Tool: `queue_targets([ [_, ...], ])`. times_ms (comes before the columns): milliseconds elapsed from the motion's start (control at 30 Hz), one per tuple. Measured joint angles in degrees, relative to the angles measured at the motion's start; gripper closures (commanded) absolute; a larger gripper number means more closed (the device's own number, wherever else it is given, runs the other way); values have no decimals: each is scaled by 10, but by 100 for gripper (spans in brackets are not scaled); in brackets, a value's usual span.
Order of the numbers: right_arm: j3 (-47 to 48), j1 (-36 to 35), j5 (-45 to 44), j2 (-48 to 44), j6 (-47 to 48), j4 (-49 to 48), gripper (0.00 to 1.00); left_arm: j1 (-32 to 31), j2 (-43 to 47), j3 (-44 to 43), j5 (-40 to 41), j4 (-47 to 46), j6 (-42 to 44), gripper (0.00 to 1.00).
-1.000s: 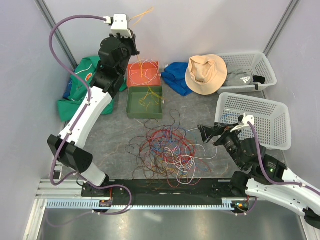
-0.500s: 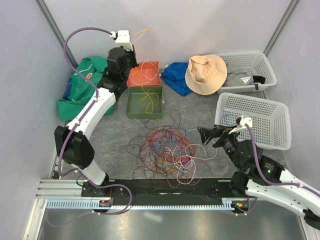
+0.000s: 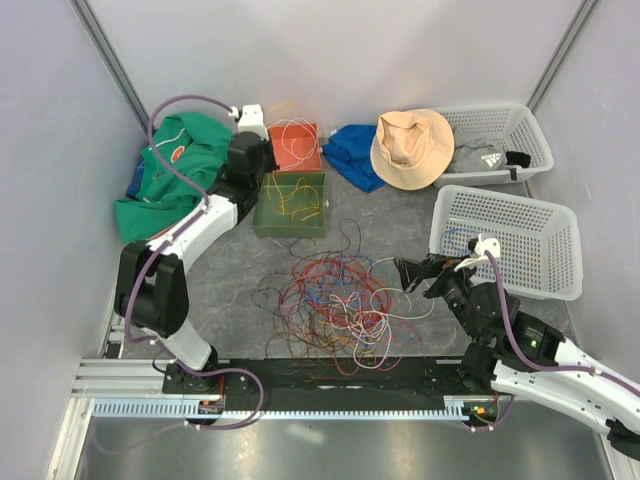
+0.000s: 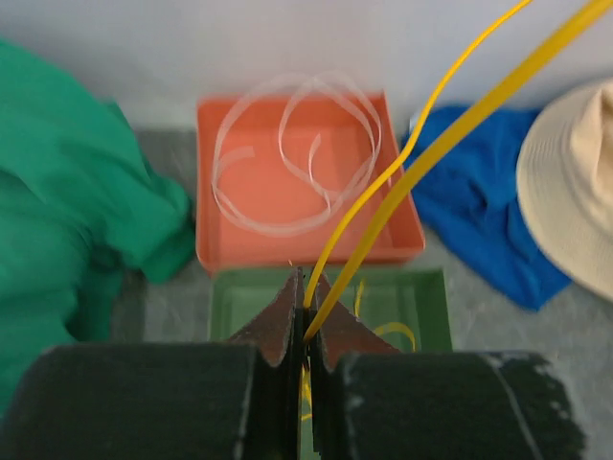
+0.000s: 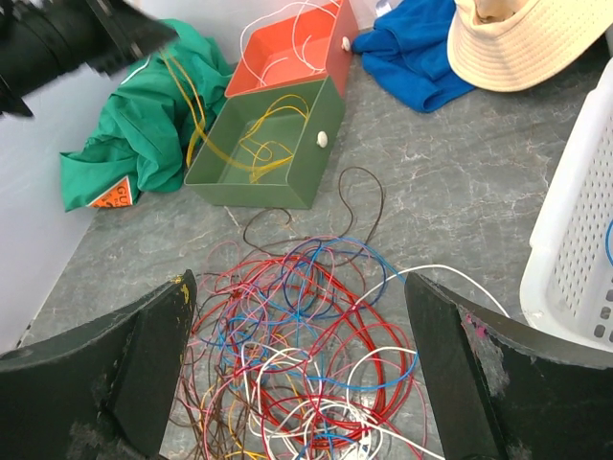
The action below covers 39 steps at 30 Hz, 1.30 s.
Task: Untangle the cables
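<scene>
My left gripper will next go down toward the middle of the green tray [image 3: 290,228] and let go of the held piece of cable there, since more yellow cable already lies in it.
The cables [image 3: 335,305] lie as a loose tangle of red, blue, white, pink and brown strands in the middle of the table, also seen in the right wrist view [image 5: 316,355]. My left gripper [image 3: 264,166] hangs over the left end of the green tray [image 3: 290,228], shut on a yellow cable [image 4: 421,153] that runs up from between its jaws [image 4: 306,321]. More yellow cable [image 5: 254,144] lies in that tray. White cable [image 4: 297,153] lies coiled in the orange tray [image 3: 297,150]. My right gripper [image 3: 410,272] hovers at the tangle's right edge, open and empty [image 5: 299,287].
A green cloth [image 3: 165,175] lies left of the trays and a blue cloth [image 3: 350,150] to their right. A tan hat [image 3: 412,147] sits beside a far white basket [image 3: 490,108]. A second white basket [image 3: 505,195] stands close to the right arm.
My left arm has come down and forward from high at the back wall to the green tray, carrying the yellow cable. The right gripper has barely shifted.
</scene>
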State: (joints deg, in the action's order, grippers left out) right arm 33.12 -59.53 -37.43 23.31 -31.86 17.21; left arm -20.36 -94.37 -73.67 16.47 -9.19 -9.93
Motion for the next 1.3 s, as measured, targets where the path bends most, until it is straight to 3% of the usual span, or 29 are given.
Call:
queue_targets([
  [67, -3, 0, 0, 0, -1, 0, 2, -1, 0, 44, -19, 8, -25, 98],
  [233, -9, 0, 1, 0, -7, 0, 2, -6, -3, 59, -59, 36, -57, 98],
  [433, -9, 0, 1, 0, -15, 0, 2, -8, -66, 3, -97, 76, -70, 98],
  [700, -14, 0, 1, -3, -20, 0, 2, -8, -108, -5, -75, 110, -68, 98],
  [1100, -17, 0, 0, 6, -20, 0, 2, -8, -121, 0, 9, -4, -24, 98],
  [1300, -18, 0, 0, 11, -20, 0, 2, -8, -127, 64, 47, -75, -26, 94],
])
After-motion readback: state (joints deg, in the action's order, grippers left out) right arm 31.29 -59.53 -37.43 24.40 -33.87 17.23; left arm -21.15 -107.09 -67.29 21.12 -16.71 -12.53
